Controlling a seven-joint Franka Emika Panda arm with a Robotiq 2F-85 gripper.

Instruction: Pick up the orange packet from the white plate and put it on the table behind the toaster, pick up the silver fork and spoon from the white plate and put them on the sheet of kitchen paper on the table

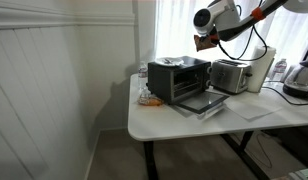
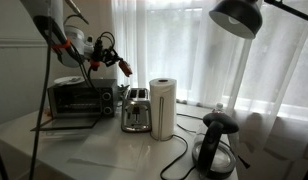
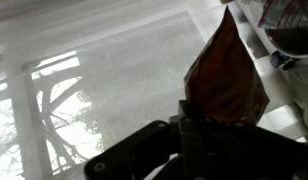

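Note:
The orange packet (image 3: 229, 75) still hangs above the toaster's height, so next I will lower my gripper toward the space behind the toaster, which is below it, and release.
My gripper (image 1: 203, 41) is high above the table, over the silver toaster (image 1: 230, 75), and is shut on the orange packet (image 3: 229, 75). In an exterior view the gripper (image 2: 118, 62) holds the packet (image 2: 123, 69) in the air just above the toaster (image 2: 136, 110), near the window curtain. The white plate (image 1: 148, 98) sits on top of the toaster oven (image 1: 179, 78). The fork and spoon are lying on the plate. A sheet of kitchen paper (image 1: 250, 112) lies flat on the table in front of the toaster.
The toaster oven (image 2: 79, 97) has its door folded down. A kitchen paper roll (image 2: 163, 108), a black kettle (image 2: 216, 145) with its cord, and a lamp shade (image 2: 237, 15) stand nearby. Curtains hang close behind the table.

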